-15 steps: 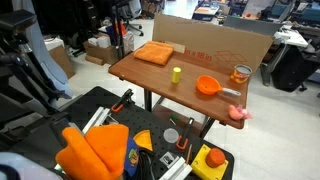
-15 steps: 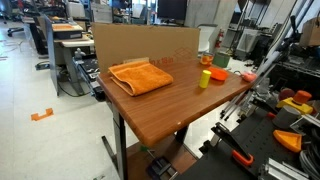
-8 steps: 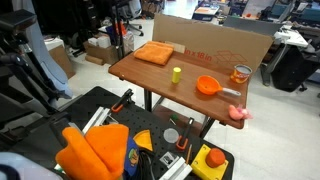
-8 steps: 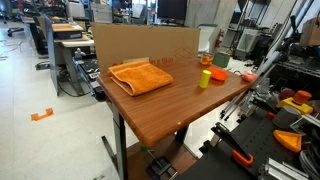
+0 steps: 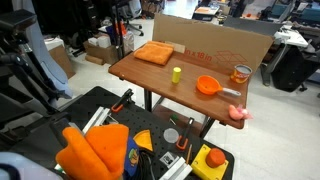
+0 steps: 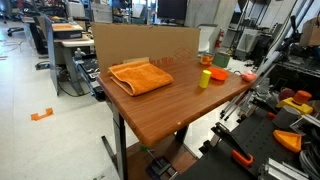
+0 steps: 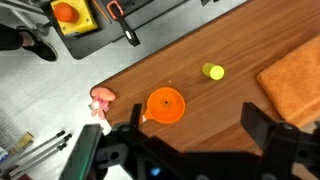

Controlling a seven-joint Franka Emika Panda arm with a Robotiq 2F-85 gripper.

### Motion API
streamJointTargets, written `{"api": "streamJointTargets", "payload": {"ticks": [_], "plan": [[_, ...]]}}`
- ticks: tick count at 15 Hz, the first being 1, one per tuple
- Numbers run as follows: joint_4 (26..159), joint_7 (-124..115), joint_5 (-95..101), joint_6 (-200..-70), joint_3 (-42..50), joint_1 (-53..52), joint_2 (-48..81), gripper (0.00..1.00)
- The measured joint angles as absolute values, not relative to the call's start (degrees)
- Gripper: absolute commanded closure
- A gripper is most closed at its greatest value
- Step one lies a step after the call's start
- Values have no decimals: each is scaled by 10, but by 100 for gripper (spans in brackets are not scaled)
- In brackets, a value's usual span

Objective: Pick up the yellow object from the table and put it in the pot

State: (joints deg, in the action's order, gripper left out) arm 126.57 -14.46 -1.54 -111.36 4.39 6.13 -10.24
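Observation:
My gripper lowers toward the yellow object (image 5: 176,75) next and brings its open fingers around the upright sides, since they hang high over bare wood beside the pot (image 5: 208,86).
The yellow object (image 5: 176,74) stands upright near the middle of the brown table (image 5: 150,82); it also shows in the other exterior view (image 6: 204,77) and in the wrist view (image 7: 213,71). The orange pot (image 5: 208,86) sits a short way from it, with its handle toward the pink object, and shows in both other views (image 6: 217,73) (image 7: 166,104). My gripper (image 7: 197,135) is open and empty, high above the table, its fingers framing bare wood just beside the pot. I cannot make out the gripper in the exterior views.
A folded orange cloth (image 5: 155,53) (image 6: 140,76) (image 7: 295,80) lies at one table end. A metal can (image 5: 240,74) and a pink object (image 5: 238,113) (image 7: 100,100) sit near the pot's end. A cardboard wall (image 5: 220,40) backs the table. Tools and a yellow button box (image 7: 68,14) lie on a black work table.

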Motion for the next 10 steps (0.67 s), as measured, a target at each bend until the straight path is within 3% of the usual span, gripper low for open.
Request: {"api": "streamJointTargets", "payload": {"ticks": [5,10], "plan": [[1321,-235,-8,-1339,17,42,10,0],[1351,-232,-65,-1393,7,13,67,0]]}}
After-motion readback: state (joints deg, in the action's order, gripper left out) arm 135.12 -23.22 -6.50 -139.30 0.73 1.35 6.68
